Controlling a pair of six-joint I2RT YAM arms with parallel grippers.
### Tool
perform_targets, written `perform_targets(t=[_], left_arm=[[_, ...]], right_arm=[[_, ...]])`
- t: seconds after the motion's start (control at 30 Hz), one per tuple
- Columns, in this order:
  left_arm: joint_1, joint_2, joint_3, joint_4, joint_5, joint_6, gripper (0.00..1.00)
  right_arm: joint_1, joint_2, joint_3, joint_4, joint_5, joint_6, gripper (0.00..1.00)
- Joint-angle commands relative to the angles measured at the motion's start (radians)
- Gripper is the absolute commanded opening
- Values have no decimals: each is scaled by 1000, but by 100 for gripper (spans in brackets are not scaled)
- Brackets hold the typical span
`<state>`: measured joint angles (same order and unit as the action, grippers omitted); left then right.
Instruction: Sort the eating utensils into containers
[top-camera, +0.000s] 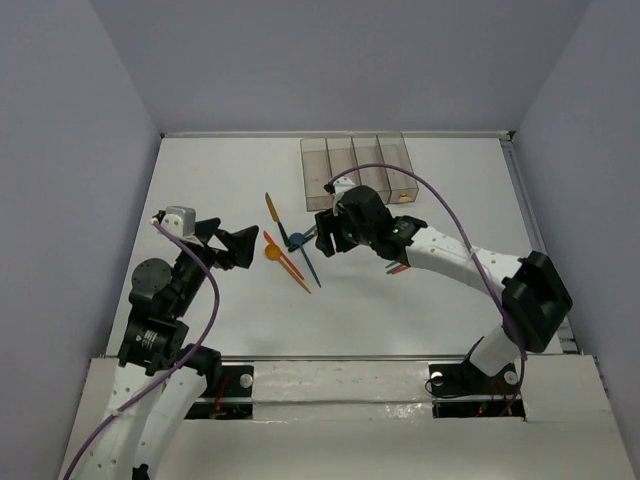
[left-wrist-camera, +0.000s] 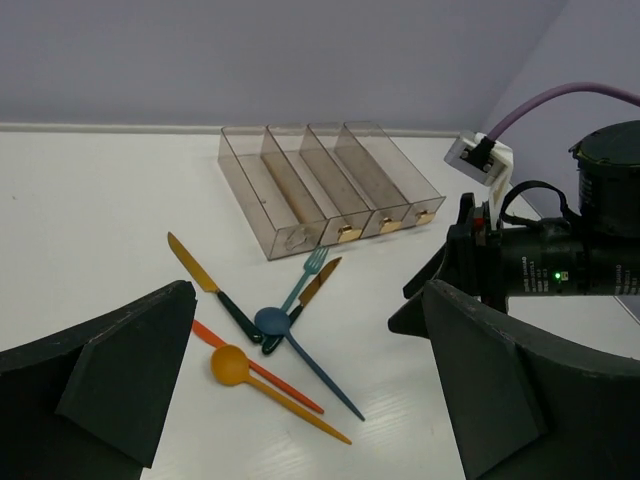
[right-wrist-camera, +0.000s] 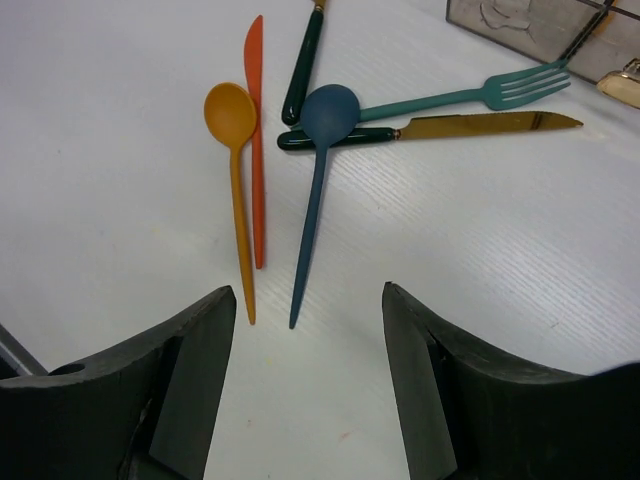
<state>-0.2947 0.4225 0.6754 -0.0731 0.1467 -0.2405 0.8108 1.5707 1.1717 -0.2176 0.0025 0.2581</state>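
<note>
My right gripper will next move down to the blue spoon's handle below the head, because the spoon's head is on top of the knife and fork (right-wrist-camera: 470, 95).
Several utensils lie crossed on the white table: a blue spoon (right-wrist-camera: 314, 190), an orange spoon (right-wrist-camera: 235, 150), a red-orange knife (right-wrist-camera: 257, 120), a teal fork (right-wrist-camera: 470, 95) and two gold-bladed knives with dark handles (right-wrist-camera: 480, 124). They also show in the left wrist view, with the blue spoon (left-wrist-camera: 300, 350) in the middle. The four joined clear containers (top-camera: 355, 160) stand behind them. My right gripper (right-wrist-camera: 308, 340) is open and empty, just short of the spoon handle tips. My left gripper (left-wrist-camera: 305, 395) is open and empty, left of the pile.
The right arm (left-wrist-camera: 560, 260) reaches in over the table right of the utensils. A small red-orange piece (top-camera: 398, 268) shows under that arm. Grey walls close in the table on three sides. The bins carry small gold tabs (left-wrist-camera: 385, 226) on their near ends.
</note>
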Motion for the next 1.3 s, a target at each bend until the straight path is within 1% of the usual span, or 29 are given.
perform_targets(t=[0.0,0.43,0.6,0.77,0.8,0.87,0.9,0.97,1.03,1.17,1.27], left_arm=[[5,12,46,21,-4,12,99],[5,18,33,41,27,7,99],[5,16,29,42,19,0,99],[5,10,29,44,22,1,99],[5,12,29,44,22,1,99],[5,12,27,44,25,1,99],[5,9,27,44,25,1,99],[5,4,29,42,22,3,99],[5,2,29,42,21,3,99],[5,2,29,42,19,3,99],[-4,1,29,39,19,3,99]], right_arm=[[18,49,81,-14,33,-29,66],[36,241,197,-51,57,-30,64],[36,308,239,-63,62,-19,60],[54,374,287,-80,77,-22,58],[54,399,304,-85,86,-22,57],[64,431,324,-91,100,-23,50],[64,442,332,-94,100,-23,49],[64,462,347,-106,112,-25,48],[74,489,374,-126,129,-31,46],[96,534,410,-154,182,-37,46],[117,558,422,-173,217,-37,40]])
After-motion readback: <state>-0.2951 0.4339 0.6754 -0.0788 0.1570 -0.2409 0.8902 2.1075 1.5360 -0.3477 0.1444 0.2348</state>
